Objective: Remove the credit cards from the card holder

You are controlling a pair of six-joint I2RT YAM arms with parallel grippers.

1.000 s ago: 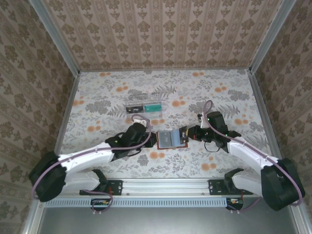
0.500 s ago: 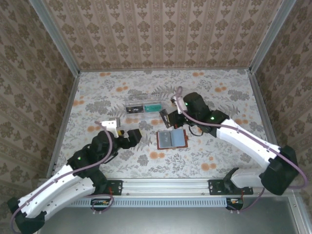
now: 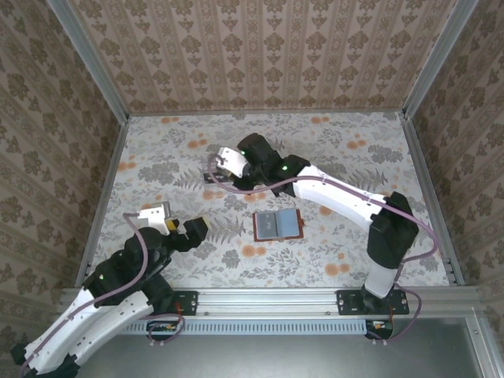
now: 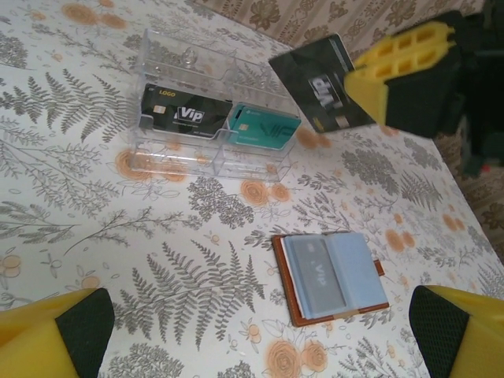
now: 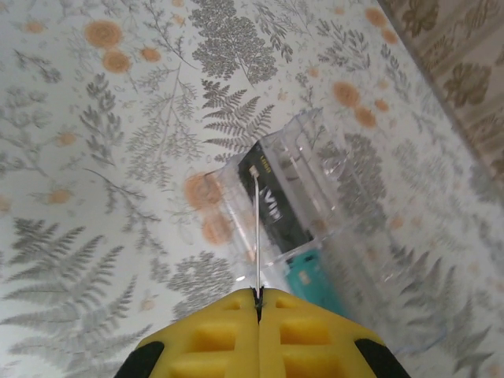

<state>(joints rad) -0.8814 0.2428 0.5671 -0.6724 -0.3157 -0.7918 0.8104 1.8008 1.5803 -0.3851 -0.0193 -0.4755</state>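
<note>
My right gripper turns next, then brings the dark credit card down into the black VIP card's compartment (image 3: 214,178) (image 5: 276,203).
The brown card holder (image 3: 277,224) lies open on the table, and one grey card (image 4: 315,274) shows through its blue-grey pocket. My right gripper (image 3: 226,162) hovers over the clear tray (image 3: 206,168), shut on a dark credit card (image 4: 319,83). That card (image 5: 257,228) is edge-on in the right wrist view, above the tray's left compartment. A black VIP card (image 4: 185,120) and a teal card (image 4: 264,127) lie in the tray. My left gripper (image 3: 183,229) stands open and empty to the left of the holder, with its fingers (image 4: 55,331) spread wide.
The clear tray (image 5: 331,189) sits behind the card holder on the flower-patterned tabletop. Patterned walls with metal rails (image 3: 106,181) close in the table on three sides. The right arm's long link (image 3: 339,193) passes just behind the holder.
My right gripper has swung from the holder up and left to over the tray, carrying the dark card. My left gripper has opened, let go of the holder and drawn back to the left.
</note>
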